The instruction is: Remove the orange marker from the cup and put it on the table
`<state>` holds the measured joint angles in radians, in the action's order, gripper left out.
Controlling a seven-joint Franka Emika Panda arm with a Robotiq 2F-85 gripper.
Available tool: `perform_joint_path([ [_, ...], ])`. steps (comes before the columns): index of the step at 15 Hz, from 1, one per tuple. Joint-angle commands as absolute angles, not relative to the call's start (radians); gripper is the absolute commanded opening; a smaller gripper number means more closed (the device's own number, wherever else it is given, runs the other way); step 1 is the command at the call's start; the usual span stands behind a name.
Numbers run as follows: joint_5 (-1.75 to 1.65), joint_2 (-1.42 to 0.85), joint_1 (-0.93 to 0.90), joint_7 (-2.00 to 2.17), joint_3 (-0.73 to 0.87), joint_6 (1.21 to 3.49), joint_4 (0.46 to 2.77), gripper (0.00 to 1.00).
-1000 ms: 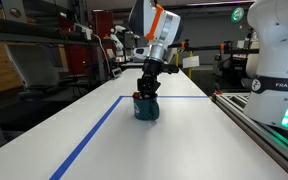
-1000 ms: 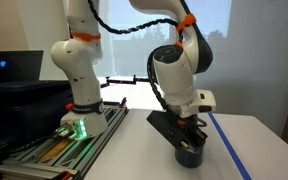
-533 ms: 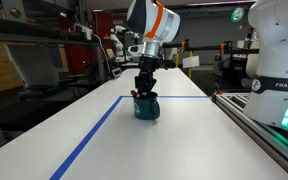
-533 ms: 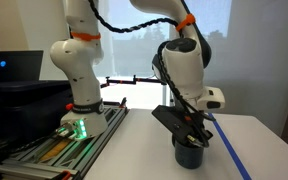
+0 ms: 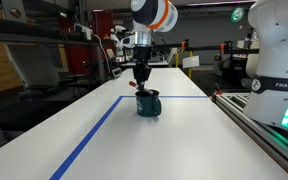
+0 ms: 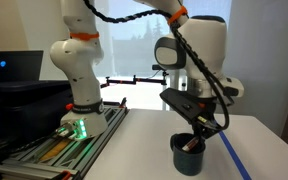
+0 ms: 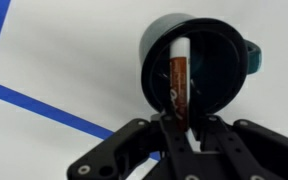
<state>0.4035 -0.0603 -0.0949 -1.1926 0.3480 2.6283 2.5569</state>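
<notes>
The tabletop between cup and tape (image 6: 217,167) (image 7: 79,60) is empty, so next my gripper needs to lift past the cup's rim, shift left in the wrist view and lower to that spot.
The dark teal cup (image 5: 148,105) stands on the white table (image 5: 154,145) near a blue tape corner; it also shows in an exterior view (image 6: 189,157). In the wrist view the cup (image 7: 216,68) lies straight below me. The orange marker (image 7: 178,75) runs from between my fingers down into the cup's opening. My gripper (image 7: 177,118) is shut on the marker's upper end. In both exterior views my gripper (image 5: 141,80) (image 6: 207,127) hangs just above the cup's rim. A bit of orange (image 6: 192,146) shows at the cup's mouth.
Blue tape lines (image 5: 89,140) cross the table; one shows in the wrist view (image 7: 44,105). My own white robot arm (image 5: 274,60) stands on a rail beside the table and also shows in an exterior view (image 6: 79,80). Lab benches and clutter lie behind.
My gripper has risen from down at the cup to just above its rim, with the marker between the fingers. The cup has stayed in place.
</notes>
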Motion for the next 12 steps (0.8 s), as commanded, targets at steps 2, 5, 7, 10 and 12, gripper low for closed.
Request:
perform_joint_path([
  [2,0.281,0.063,0.036,-1.026,0.236,2.478,2.516,0.05],
  [5,0.26,0.066,0.07,-0.958,0.214,2.458,2.46,0.05],
  [7,0.236,0.036,0.091,-0.914,0.211,2.506,2.432,0.05],
  [10,0.172,-0.025,0.12,-0.843,0.213,2.592,2.428,0.05],
  [12,0.093,-0.084,0.14,-0.77,0.215,2.662,2.443,0.05],
])
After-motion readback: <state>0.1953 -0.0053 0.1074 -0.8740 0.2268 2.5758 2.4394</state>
